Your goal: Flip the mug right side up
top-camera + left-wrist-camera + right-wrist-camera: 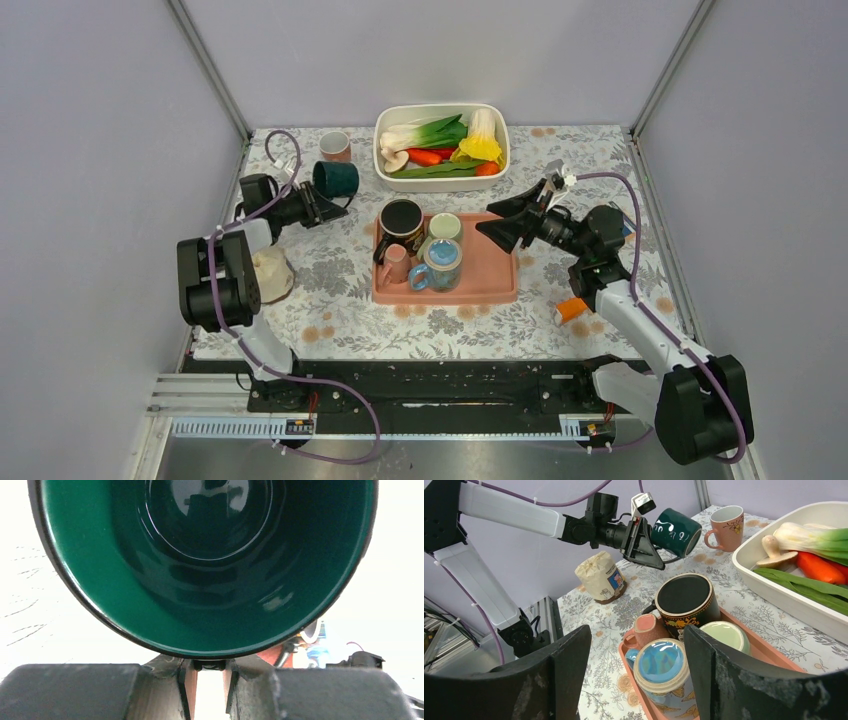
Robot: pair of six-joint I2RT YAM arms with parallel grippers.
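The green mug being held lies on its side, so the left gripper needs to tilt down as it lowers to the floral cloth by the pink mug and let go there.
A dark green mug (335, 179) is held off the table at the back left, lying on its side with its mouth facing the left wrist. In the left wrist view its green inside (210, 570) fills the frame. My left gripper (318, 200) is shut on the mug's handle, which sits pinched between the jaws (210, 672). The right wrist view shows the mug (674, 525) and the left gripper (640, 542) above the floral cloth. My right gripper (503, 226) is open and empty, hovering over the right part of the pink tray, to the right of a blue mug (663, 662).
The pink tray (490, 285) holds a black mug (400, 218), a pale green cup (445, 226), a blue mug (441, 262) and a small pink cup (396, 262). A pink mug (335, 145) and a white vegetable bin (380, 150) stand behind. A paper bag (270, 272) sits left, an orange object (572, 308) right.
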